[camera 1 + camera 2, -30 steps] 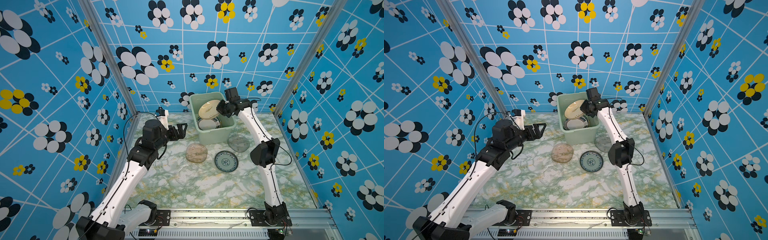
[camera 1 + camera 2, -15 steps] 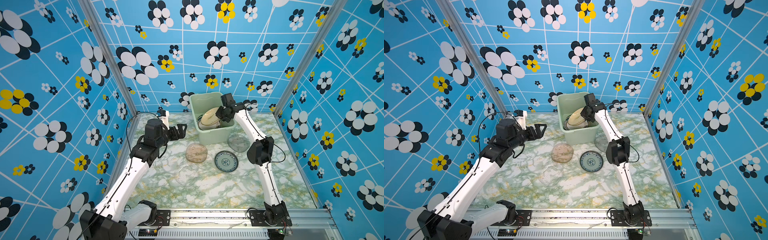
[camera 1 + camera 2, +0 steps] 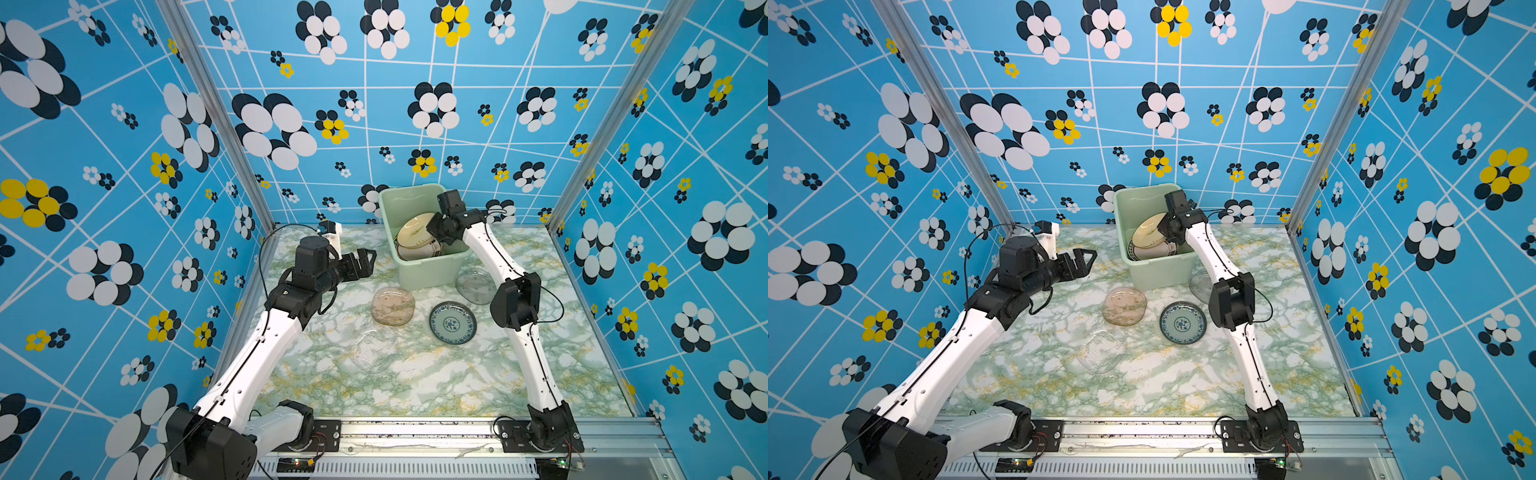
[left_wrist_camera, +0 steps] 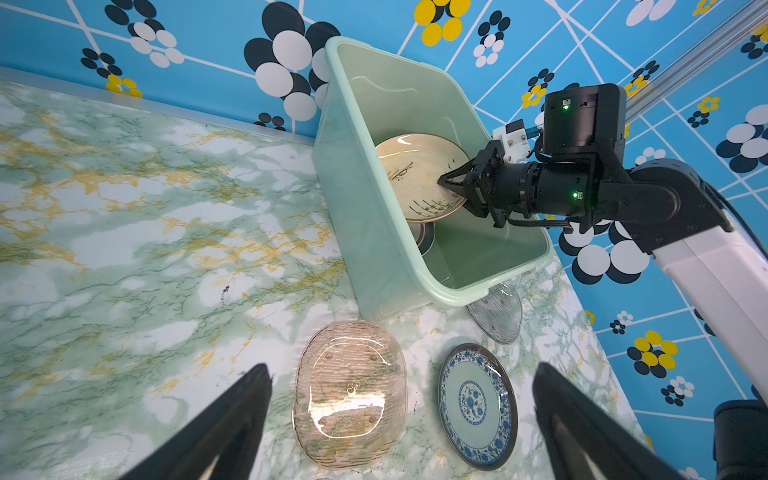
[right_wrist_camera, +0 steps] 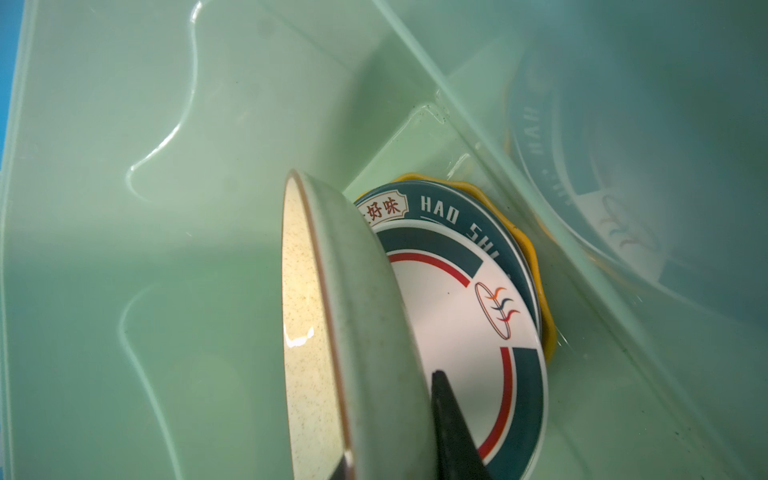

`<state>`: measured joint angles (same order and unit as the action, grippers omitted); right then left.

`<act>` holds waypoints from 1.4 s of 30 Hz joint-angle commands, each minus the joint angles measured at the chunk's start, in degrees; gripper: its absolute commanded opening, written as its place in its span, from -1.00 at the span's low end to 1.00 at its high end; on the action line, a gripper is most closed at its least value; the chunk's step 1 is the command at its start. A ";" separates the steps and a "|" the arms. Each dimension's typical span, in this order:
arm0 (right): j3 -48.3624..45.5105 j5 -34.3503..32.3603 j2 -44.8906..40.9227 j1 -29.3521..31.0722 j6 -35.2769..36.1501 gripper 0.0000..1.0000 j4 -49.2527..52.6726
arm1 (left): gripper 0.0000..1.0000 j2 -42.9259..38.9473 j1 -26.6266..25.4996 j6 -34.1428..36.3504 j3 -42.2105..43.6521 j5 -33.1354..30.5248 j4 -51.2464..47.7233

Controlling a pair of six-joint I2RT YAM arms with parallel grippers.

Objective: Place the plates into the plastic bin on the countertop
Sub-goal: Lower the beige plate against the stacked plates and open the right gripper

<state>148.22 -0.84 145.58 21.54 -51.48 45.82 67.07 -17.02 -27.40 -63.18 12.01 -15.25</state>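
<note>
The white dark-rimmed plate (image 5: 449, 299) is below my right gripper, so this gripper next needs to go down deeper into the bin and release the cream plate onto that plate.
The mint-green plastic bin (image 3: 419, 268) (image 4: 365, 208) stands at the back of the countertop (image 3: 415, 386). My right gripper (image 4: 442, 181) (image 5: 390, 419) reaches inside it, shut on the rim of a tilted cream plate (image 3: 415, 230) (image 5: 303, 291). Under that plate lie a white dark-rimmed plate (image 5: 449, 299) and a yellow scalloped one (image 5: 536, 257). In front of the bin lie a brown glass plate (image 3: 392, 305) (image 4: 349, 390), a blue-patterned plate (image 3: 453, 323) (image 4: 478, 405), a grey glass plate (image 3: 473, 284) and a clear plate (image 3: 372, 351). My left gripper (image 3: 368, 259) (image 4: 401, 368) hovers open and empty, left of the bin.
Blue flowered walls close in the countertop on three sides, and the bin stands against the back one. The grey glass plate (image 4: 498, 311) lies beside the bin's front right corner, close to my right arm's elbow (image 3: 515, 301) in the view. A metal rail (image 3: 415, 432) runs along the front.
My right gripper has come down into the bin with the cream plate, which is still held above the plates below. My left arm has shifted slightly and stays open.
</note>
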 commanded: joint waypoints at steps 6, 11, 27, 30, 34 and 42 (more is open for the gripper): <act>0.98 -0.42 2.08 0.52 -1.42 -0.87 -0.61 | 0.99 -0.20 0.71 0.09 -1.95 0.56 -1.23; 0.86 -1.58 2.15 0.76 -1.01 -0.81 0.21 | 0.98 -0.24 0.96 0.14 -1.78 0.56 -1.38; -1.78 -6.98 -0.90 2.16 -4.82 -0.77 2.53 | 0.98 -2.77 1.79 -1.18 0.40 0.77 -0.49; -2.40 -8.06 -1.56 2.18 -7.32 -0.73 3.86 | 0.98 -3.49 2.29 -2.16 1.03 0.82 -0.16; -4.06 -8.49 -2.27 2.36 -9.25 -0.71 2.80 | 0.98 -4.15 2.67 -2.69 2.23 0.91 0.52; -3.92 -8.16 -0.75 2.37 -11.17 -0.58 2.21 | 0.98 -5.10 3.39 -2.77 3.81 0.70 0.83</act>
<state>144.99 -6.81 145.99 24.99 -59.07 47.33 63.40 -14.20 -29.58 -60.36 12.19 -15.00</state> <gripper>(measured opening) 0.205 0.992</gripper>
